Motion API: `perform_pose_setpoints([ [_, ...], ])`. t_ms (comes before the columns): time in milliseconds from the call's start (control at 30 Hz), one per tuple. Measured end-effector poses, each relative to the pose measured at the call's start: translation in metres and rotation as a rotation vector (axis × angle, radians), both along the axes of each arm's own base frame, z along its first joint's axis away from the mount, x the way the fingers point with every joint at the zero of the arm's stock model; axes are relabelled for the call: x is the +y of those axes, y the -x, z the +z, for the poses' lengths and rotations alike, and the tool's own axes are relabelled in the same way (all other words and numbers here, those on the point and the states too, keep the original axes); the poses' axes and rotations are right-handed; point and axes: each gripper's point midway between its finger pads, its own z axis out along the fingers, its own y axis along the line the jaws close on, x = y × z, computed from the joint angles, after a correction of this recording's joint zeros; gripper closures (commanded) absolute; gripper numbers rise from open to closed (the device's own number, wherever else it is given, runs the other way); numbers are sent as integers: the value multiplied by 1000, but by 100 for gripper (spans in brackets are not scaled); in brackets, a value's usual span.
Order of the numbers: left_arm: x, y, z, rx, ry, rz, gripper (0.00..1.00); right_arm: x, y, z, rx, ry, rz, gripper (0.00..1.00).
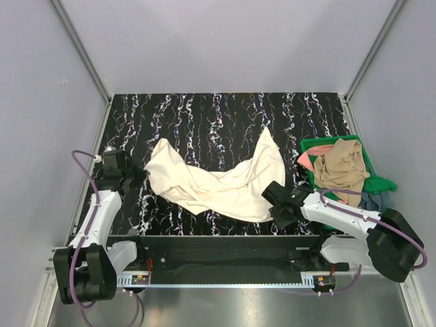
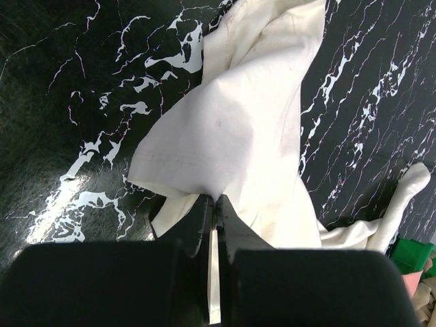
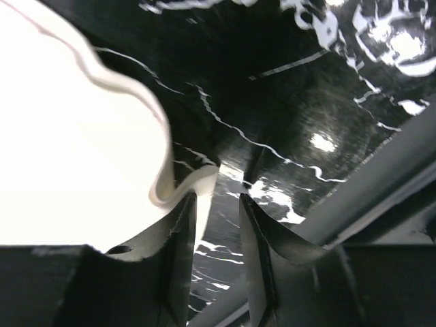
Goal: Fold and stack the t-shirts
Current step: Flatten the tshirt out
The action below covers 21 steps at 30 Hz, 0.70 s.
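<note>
I will keep my right gripper low over the tabletop next and close its open fingers on the curled cream hem (image 1: pixel 268 208) (image 3: pixel 184 187), since that cloth already reaches between my fingers.
A large cream t-shirt (image 1: pixel 218 184) lies crumpled across the black marbled table. My left gripper (image 1: pixel 139 174) is shut on its left edge. In the left wrist view the cream cloth (image 2: pixel 238 129) runs straight into the closed jaws of that gripper (image 2: pixel 216 201). My right gripper (image 1: pixel 271 197) sits low at the shirt's near right hem. Seen from the right wrist, it (image 3: pixel 218 196) stands open, with the curled cream hem (image 3: pixel 184 187) resting over the left fingertip and nothing pinched. A tan t-shirt (image 1: pixel 340 167), a salmon-pink one (image 1: pixel 304 159) and a grey-blue one (image 1: pixel 375 199) are heaped at the right.
The green bin (image 1: pixel 315 144) holding the heaped shirts stands at the table's right edge, close behind my right arm. Grey walls enclose the table on three sides. A metal rail (image 3: pixel 381 170) runs along the near edge beside my right gripper.
</note>
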Motion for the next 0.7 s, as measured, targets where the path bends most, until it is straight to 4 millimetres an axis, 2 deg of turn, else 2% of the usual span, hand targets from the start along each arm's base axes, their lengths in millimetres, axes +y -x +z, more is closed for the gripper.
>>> perform_pose_setpoints([
  [167,-1,0,0,0,-1,-4,100,-4,-9,8,-71,-8,-32,59],
  [567,-6,0,0,1,-8,-19,100,-7,-7,-3,-48,16,-43,59],
  [667,-7,0,0,0,-11,-21,100,-4,-9,-4,-49,10,-41,65],
  [700,-7,0,1,-1,-14,-22,100,-2,-10,-4,-51,8,-41,80],
])
